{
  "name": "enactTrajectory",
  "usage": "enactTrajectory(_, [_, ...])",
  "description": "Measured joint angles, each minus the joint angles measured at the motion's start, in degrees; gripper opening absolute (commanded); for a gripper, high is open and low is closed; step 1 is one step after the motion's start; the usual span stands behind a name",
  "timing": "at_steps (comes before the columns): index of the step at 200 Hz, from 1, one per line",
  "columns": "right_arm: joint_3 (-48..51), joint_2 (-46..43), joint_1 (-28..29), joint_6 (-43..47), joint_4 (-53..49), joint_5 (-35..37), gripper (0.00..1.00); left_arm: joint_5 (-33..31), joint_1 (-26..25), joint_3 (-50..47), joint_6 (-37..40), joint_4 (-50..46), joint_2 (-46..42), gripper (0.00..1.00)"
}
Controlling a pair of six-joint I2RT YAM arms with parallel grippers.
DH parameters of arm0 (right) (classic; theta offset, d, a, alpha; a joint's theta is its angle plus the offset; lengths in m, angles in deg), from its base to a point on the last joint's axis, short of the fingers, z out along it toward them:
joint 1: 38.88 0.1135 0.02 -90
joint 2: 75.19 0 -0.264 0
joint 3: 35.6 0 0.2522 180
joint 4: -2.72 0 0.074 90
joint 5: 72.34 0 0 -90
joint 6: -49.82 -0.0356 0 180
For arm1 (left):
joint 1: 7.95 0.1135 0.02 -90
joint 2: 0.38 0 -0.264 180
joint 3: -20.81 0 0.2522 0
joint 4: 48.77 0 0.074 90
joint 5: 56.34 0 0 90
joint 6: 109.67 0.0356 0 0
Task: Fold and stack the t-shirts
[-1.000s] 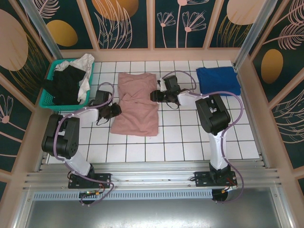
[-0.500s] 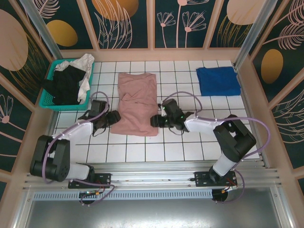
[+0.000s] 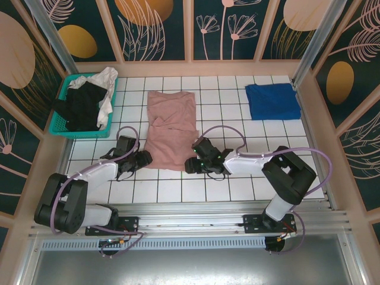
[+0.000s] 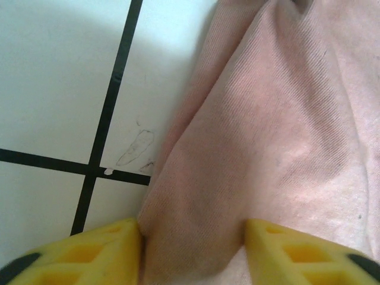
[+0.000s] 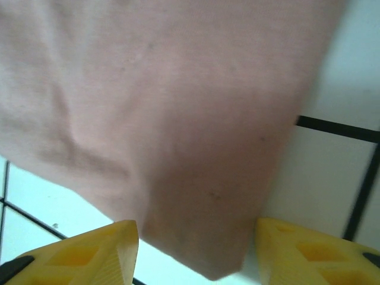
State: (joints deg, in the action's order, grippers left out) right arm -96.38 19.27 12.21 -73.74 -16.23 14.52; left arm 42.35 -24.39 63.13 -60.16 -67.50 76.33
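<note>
The shirt's near corner already lies between my right gripper's fingers, so the gripper stays low and closes them on the shirt's hem next.
The dusty-pink t-shirt point(image 3: 172, 127) lies folded into a long strip in the middle of the tiled table. My left gripper point(image 3: 144, 159) sits low at its near-left corner. In the left wrist view its yellow fingers point(image 4: 89, 252) stand apart, open, with a fold of pink cloth point(image 4: 255, 148) between them. My right gripper point(image 3: 189, 164) is at the near-right corner. It is also open, and the shirt's corner point(image 5: 178, 107) hangs between its fingers point(image 5: 309, 249). A folded royal-blue t-shirt point(image 3: 272, 101) lies at the far right.
A teal basket point(image 3: 57, 123) at the far left holds a black t-shirt point(image 3: 80, 107) and a white one point(image 3: 107, 80). Patterned walls close the table in on three sides. Bare white tiles point(image 3: 237, 184) lie near the arms' bases.
Both grippers have travelled toward me along the pink shirt's sides, from its middle to its near corners. The shirt's near end is as wide as before, its corners hidden by the grippers.
</note>
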Motion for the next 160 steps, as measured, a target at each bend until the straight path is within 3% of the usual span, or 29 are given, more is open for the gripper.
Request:
enactTrajectory(18, [-0.9,-0.2,0.1,0.5,-2.3,2.9,0.57,0.0,0.0,0.0,0.1,-0.2,-0.1,0.44])
enactTrajectory(52, [-1.0,-0.1,0.4,0.8,-1.9,2.6,0.57,-1.4,0.0,0.0,-0.1,-3.5,-2.4,0.59])
enactTrajectory(89, [-3.2,3.4,2.2,0.9,-0.7,1.8,0.54,-3.0,0.0,0.1,-0.1,-4.7,-2.0,0.59])
enactTrajectory(105, [-3.3,3.5,2.3,0.9,-0.7,1.9,0.54,-3.4,0.0,0.7,0.1,-4.9,-0.9,0.51])
enactTrajectory(122, [-3.4,3.5,2.4,1.4,-1.0,2.1,0.44,-4.0,0.1,1.3,0.2,-5.9,-0.1,0.37])
enactTrajectory(138, [-3.4,3.5,2.8,1.4,-1.3,2.3,0.21,-4.3,0.4,1.4,0.8,-6.3,0.0,0.17])
enactTrajectory(154, [-3.5,3.5,3.2,2.1,-1.9,3.0,0.09,-2.9,0.3,1.4,0.8,-5.5,0.1,0.01])
enactTrajectory(160, [-3.6,3.5,3.3,1.9,-2.1,3.3,0.04,-2.1,0.2,1.5,1.1,-5.4,0.0,0.00])
